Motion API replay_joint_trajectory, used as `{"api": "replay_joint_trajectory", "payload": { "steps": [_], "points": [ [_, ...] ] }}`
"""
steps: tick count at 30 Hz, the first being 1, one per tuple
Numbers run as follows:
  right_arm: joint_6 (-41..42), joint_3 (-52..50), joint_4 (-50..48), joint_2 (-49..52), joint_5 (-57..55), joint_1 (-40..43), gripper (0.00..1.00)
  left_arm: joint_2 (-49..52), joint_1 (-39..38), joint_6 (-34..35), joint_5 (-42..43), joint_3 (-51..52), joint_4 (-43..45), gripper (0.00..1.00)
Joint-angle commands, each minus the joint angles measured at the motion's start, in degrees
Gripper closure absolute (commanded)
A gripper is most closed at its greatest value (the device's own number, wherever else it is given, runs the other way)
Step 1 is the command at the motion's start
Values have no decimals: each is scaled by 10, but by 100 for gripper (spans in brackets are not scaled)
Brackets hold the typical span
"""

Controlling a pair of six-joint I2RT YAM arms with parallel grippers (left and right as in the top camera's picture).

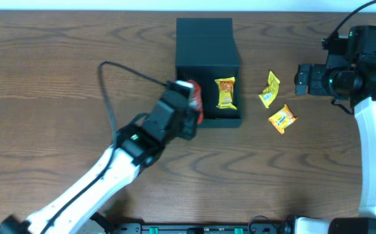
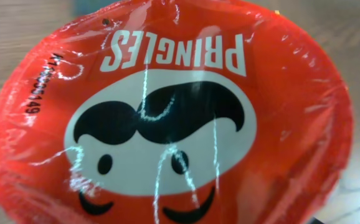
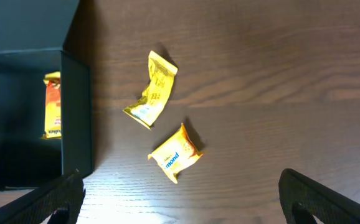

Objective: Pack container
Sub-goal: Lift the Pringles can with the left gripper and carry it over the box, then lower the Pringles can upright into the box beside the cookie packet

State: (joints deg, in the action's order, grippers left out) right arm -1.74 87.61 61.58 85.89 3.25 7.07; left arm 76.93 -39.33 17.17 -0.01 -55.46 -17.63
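I should move my left gripper outward, lower the can to the container's empty bottom point(image 1: 206, 86) next to the snack packet and let go of it. That part of the bottom is farther outward than my gripper and below it.
The dark teal container point(image 1: 204, 42) stands open at the table's back centre, its flap lid folded away behind it. One orange-yellow snack packet point(image 1: 226, 93) lies inside, also visible in the right wrist view point(image 3: 52, 106). My left gripper point(image 1: 187, 110) is shut on a red Pringles can point(image 1: 194, 101) at the container's left wall. The can's foil top point(image 2: 167, 112) fills the left wrist view and hides the fingers. My right gripper point(image 1: 302, 79) is open and empty, right of the container; its fingertips point(image 3: 180, 190) frame bare table.
Two yellow snack packets lie on the wood right of the container: one crumpled point(image 1: 270, 89) point(image 3: 152, 90), one flat point(image 1: 282, 119) point(image 3: 175, 153). The container's right wall point(image 3: 77, 112) stands beside them. A black cable point(image 1: 110, 71) loops over the left arm.
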Motion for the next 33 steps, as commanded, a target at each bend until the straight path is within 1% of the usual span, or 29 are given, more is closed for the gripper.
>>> {"api": "replay_joint_trajectory", "payload": {
  "steps": [1, 3, 5, 8, 10, 14, 17, 20, 23, 33],
  "points": [
    [-5, 8, -1, 7, 4, 4, 1, 42, -5, 17, -4, -64, -3, 52],
    [-5, 8, -1, 7, 4, 4, 1, 72, -4, 17, -4, -100, -22, 53],
    [-5, 8, -2, 7, 4, 4, 1, 103, -4, 17, -3, -139, -63, 53],
    [-5, 8, -5, 7, 5, 4, 1, 158, -4, 17, 3, -212, -153, 51],
    [-5, 8, -5, 7, 5, 4, 1, 187, -4, 17, 5, -251, -197, 49],
    [-5, 8, -5, 7, 5, 4, 1, 239, 2, 17, 5, -318, -254, 49],
    [-4, 8, -3, 7, 7, 4, 1, 270, 18, 18, 31, -348, -274, 50],
    [-5, 8, -3, 7, 17, 4, 1, 295, 37, 31, 54, -355, -282, 53],
    [-4, 8, -3, 7, 18, 4, 1, 318, 52, 38, 70, -355, -289, 54],
    [-5, 8, -3, 7, 47, 4, 1, 371, 59, 52, 80, -355, -295, 53]
  ]
}}
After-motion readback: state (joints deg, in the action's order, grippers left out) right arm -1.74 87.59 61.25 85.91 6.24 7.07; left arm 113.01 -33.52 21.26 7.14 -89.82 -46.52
